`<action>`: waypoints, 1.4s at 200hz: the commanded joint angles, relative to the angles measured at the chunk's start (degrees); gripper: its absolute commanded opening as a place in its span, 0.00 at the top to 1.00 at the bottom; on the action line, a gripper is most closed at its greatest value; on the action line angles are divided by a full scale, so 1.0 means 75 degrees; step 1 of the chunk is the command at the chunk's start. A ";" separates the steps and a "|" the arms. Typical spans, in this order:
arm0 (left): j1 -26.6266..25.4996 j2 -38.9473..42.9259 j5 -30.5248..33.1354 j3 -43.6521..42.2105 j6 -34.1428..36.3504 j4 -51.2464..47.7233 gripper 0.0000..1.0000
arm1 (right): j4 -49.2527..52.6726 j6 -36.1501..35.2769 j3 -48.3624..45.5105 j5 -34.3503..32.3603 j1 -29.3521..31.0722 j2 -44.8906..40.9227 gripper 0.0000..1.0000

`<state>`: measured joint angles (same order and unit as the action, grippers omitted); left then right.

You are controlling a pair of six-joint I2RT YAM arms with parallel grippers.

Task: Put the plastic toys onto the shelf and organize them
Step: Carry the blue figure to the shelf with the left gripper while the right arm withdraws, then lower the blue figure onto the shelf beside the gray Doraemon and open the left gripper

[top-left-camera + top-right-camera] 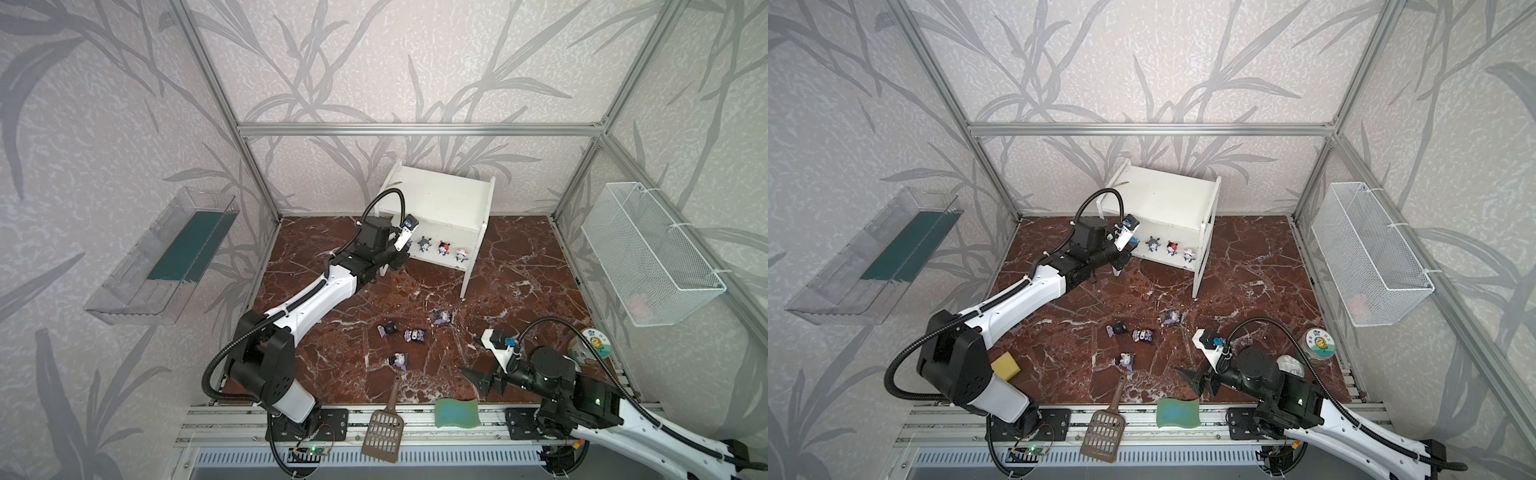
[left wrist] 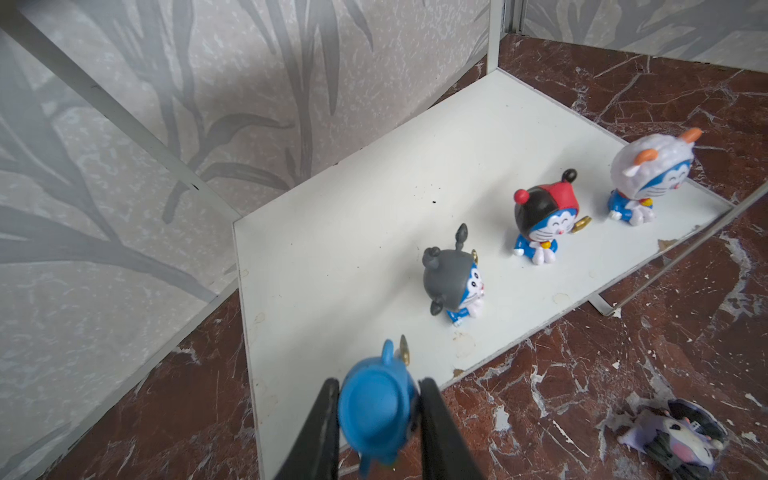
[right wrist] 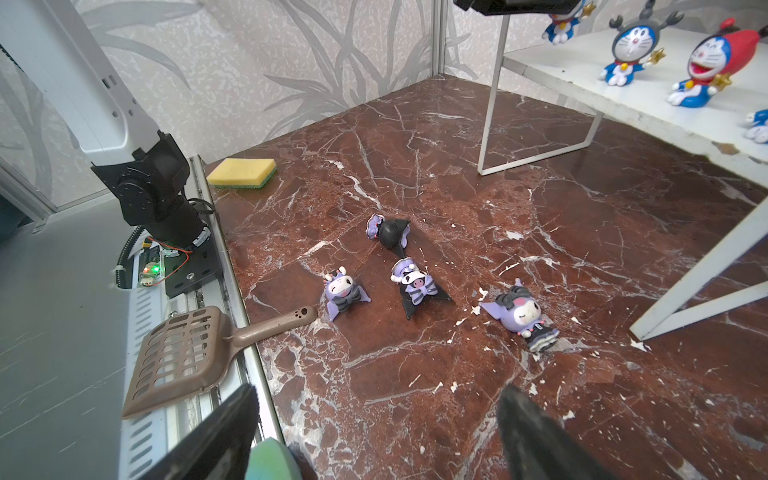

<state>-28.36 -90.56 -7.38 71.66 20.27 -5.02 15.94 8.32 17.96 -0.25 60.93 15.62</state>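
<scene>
The lower board's bare front corner (image 2: 308,396) is below my left gripper, next to the grey-headed toy. I will lower my left gripper onto it next and let go of the blue-headed toy (image 2: 376,415).
The white shelf (image 1: 440,195) stands at the back of the marble floor. On its lower board (image 2: 374,216) a grey-headed toy (image 2: 453,282), a red-black one (image 2: 540,224) and a white one (image 2: 648,178) stand in a row. My left gripper (image 2: 379,386) is shut on a blue-headed toy (image 2: 376,415) over that board's front left corner; whether it touches the board I cannot tell. Several purple and black toys (image 1: 415,335) lie on the floor in front of the shelf. My right gripper (image 3: 376,395) hovers open near the front edge, with nothing between its fingers.
A brown slotted scoop (image 1: 384,432) and a green wavy sponge (image 1: 457,413) lie on the front rail. A yellow sponge (image 1: 1005,365) sits by the left arm's base. A round tin (image 1: 592,347) is front right. A wire basket (image 1: 652,253) and a clear tray (image 1: 166,253) hang on the side walls.
</scene>
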 commanded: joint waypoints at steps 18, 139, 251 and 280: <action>0.0102 -0.0223 0.0002 -0.0209 -0.0098 0.0394 0.86 | -0.0221 -0.0100 0.0334 -0.0037 0.0045 0.0192 0.10; 0.0129 -0.0263 0.0504 -0.0578 -0.0219 0.1108 0.84 | -0.0158 -0.0002 0.0336 0.0022 0.0045 0.0121 0.10; 0.0153 -0.0392 0.0588 -0.0449 -0.0321 0.1075 0.73 | -0.0146 0.0083 0.0266 0.0047 0.0045 0.0062 0.10; 0.0154 -0.0402 0.0621 -0.0439 -0.0336 0.1056 0.69 | -0.0149 0.0102 0.0246 0.0045 0.0047 0.0047 0.10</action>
<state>-27.62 -92.79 -3.31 67.46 17.78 2.44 15.64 8.56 18.92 0.01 60.93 16.75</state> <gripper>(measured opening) 0.302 0.901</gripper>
